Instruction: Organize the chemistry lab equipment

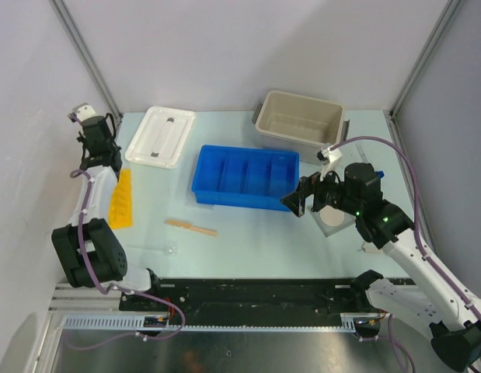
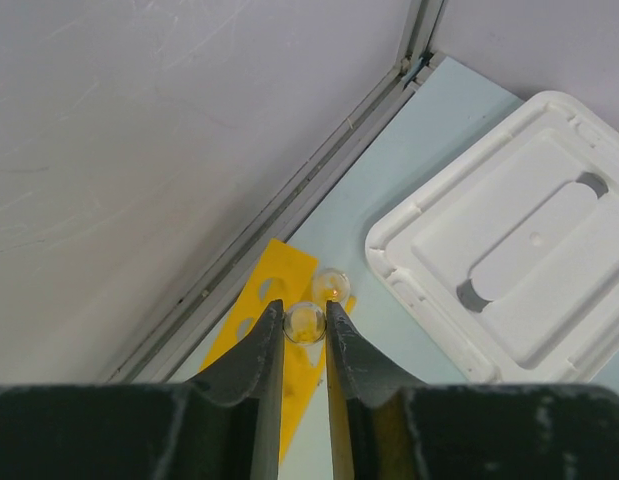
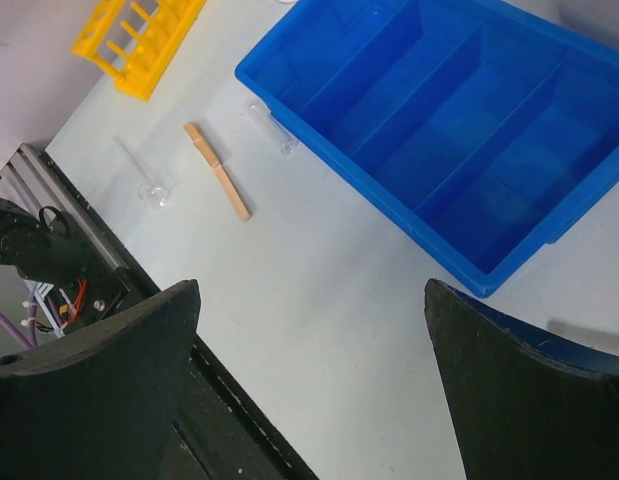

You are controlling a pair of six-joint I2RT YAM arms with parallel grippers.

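Observation:
The left gripper brings the upright glass tube down into the yellow rack [image 1: 122, 200] next, beside the second tube, since that one already fills the rack's end spot.
My left gripper [image 2: 305, 318] is shut on a clear glass tube [image 2: 305, 324], seen end-on, held above the yellow rack [image 2: 279, 275]. A second round glass end [image 2: 331, 285] shows just beyond it. In the top view the left gripper [image 1: 99, 151] is at the far left, above the rack [image 1: 122, 200]. My right gripper [image 3: 311, 290] is open and empty above bare table near the blue tray [image 3: 449, 110]. A tan wooden stick [image 3: 219, 172], a clear tube [image 3: 272, 128] and a small glass piece [image 3: 152, 190] lie on the table. The grey mesh with white disc [image 1: 333, 220] lies under my right arm.
A white lid [image 1: 161, 136] lies at the back left, right of the rack. The beige tub [image 1: 300, 118] stands at the back behind the blue tray [image 1: 246, 177]. The enclosure wall runs close along the left of the rack [image 2: 189, 200].

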